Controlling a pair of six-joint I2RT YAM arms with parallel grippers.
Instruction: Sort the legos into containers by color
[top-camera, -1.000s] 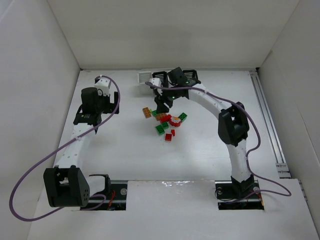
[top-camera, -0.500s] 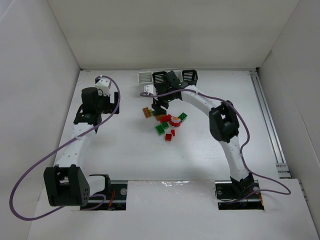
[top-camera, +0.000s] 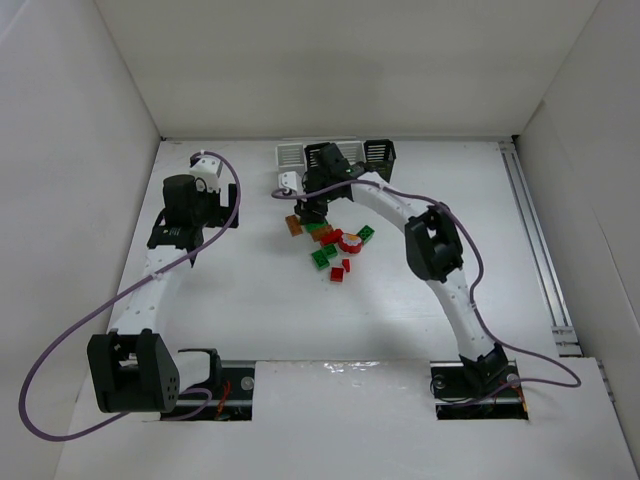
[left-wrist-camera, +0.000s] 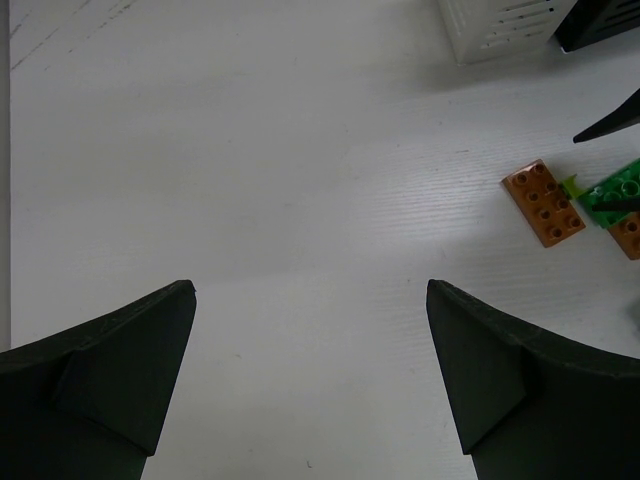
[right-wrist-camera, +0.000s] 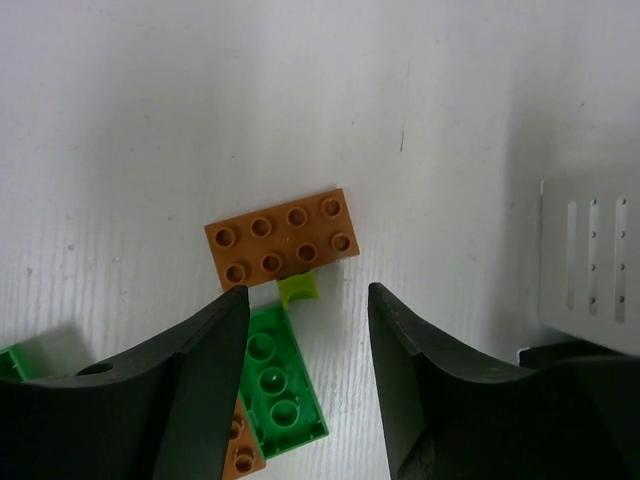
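Observation:
The tiny yellow-green piece (left-wrist-camera: 571, 187) sits between bricks, below my left gripper and to its right in the top view. The gripper crosses there next, turns and descends around it.
The legos lie in a loose pile (top-camera: 332, 248) at mid-table: red, green and orange bricks. My right gripper (top-camera: 311, 210) is open and empty, low over the pile's left end. In the right wrist view its jaws (right-wrist-camera: 308, 293) stand either side of a tiny yellow-green piece (right-wrist-camera: 298, 288), with an orange brick (right-wrist-camera: 282, 240) just beyond and a green brick (right-wrist-camera: 282, 385) by the left finger. The containers stand at the back: a white bin (top-camera: 288, 154), a black bin (top-camera: 321, 155), a white bin and a black bin (top-camera: 380, 151); the arm hides part of the row. My left gripper (top-camera: 172, 236) is open and empty over bare table (left-wrist-camera: 310, 290).
The left wrist view shows the orange brick (left-wrist-camera: 543, 202) and a corner of the white bin (left-wrist-camera: 500, 25) to its right. White walls enclose the table. A metal rail (top-camera: 535, 230) runs along the right side.
My right gripper has moved left from the middle of the pile to its left end, near the orange brick. The left arm has not moved.

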